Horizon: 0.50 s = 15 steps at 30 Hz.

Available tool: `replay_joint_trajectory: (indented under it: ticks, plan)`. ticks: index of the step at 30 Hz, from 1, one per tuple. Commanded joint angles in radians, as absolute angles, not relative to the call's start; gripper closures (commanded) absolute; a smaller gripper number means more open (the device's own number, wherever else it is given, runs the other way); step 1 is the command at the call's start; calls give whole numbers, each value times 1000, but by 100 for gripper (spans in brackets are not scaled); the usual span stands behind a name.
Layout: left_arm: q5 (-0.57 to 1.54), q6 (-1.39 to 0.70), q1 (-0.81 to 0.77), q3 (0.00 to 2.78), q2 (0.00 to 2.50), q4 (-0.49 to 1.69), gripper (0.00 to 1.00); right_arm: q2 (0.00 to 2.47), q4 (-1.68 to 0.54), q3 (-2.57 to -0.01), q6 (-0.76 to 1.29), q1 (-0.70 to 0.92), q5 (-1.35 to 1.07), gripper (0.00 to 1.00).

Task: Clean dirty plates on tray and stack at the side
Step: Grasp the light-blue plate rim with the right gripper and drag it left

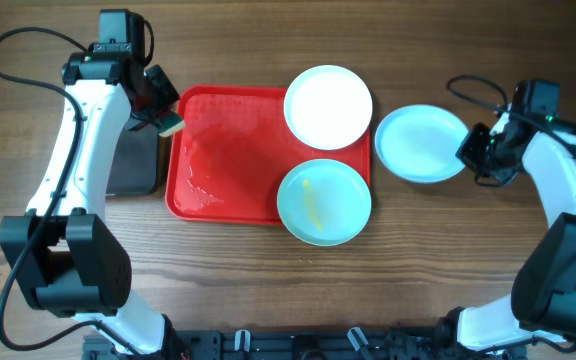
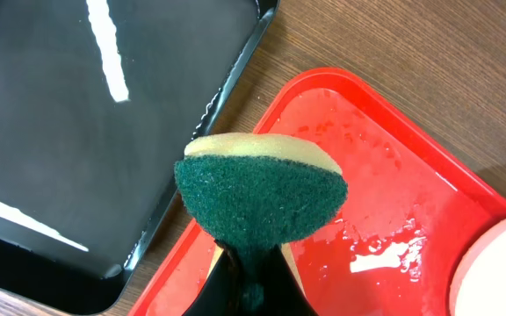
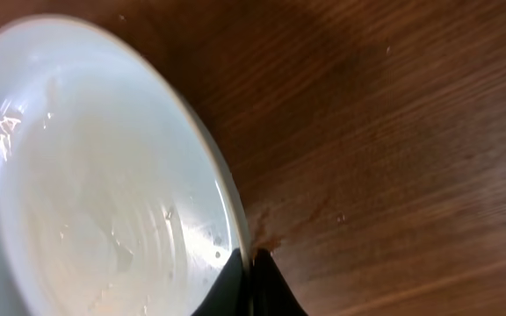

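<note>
The bare wood beside the red tray is free of other dishes, so my right gripper will set the pale plate down there next and let go of the plate's rim.
The red tray [image 1: 223, 150] holds a white plate [image 1: 328, 106] at its top right and a pale aqua plate [image 1: 324, 202] with a yellow smear at its bottom right. A third pale plate [image 1: 420, 143] is held up off the table right of the tray. My right gripper [image 1: 471, 152] is shut on that plate's right rim [image 3: 231, 197], the fingers [image 3: 251, 256] pinching the edge. My left gripper [image 1: 164, 118] is shut on a green and yellow sponge [image 2: 260, 195], held over the tray's wet top left corner [image 2: 385, 175].
A black tray [image 1: 133, 160] lies left of the red tray, under my left arm; it also shows in the left wrist view [image 2: 77, 132]. Wet streaks [image 1: 200, 185] cover the red tray's left half. Bare wood table lies to the right [image 3: 393, 132].
</note>
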State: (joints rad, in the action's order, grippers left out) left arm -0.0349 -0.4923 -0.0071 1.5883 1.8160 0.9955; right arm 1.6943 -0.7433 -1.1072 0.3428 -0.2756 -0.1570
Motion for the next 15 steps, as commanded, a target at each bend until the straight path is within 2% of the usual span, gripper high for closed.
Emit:
replay_joint_trajectory:
  ticks: [1, 13, 14, 15]
  plan:
    - [-27, -502, -4, 1582, 1822, 997, 96, 1679, -676, -1037, 371, -274, -142, 96]
    - [-27, -502, -4, 1582, 1822, 992, 96, 1679, -583, -997, 419, -279, -56, 95]
    - [-27, -502, -4, 1582, 1822, 992, 96, 1679, -583, -997, 418, -279, -57, 91]
    - [-27, -502, -4, 1582, 1822, 992, 96, 1679, -585, -1000, 417, -279, -61, 73]
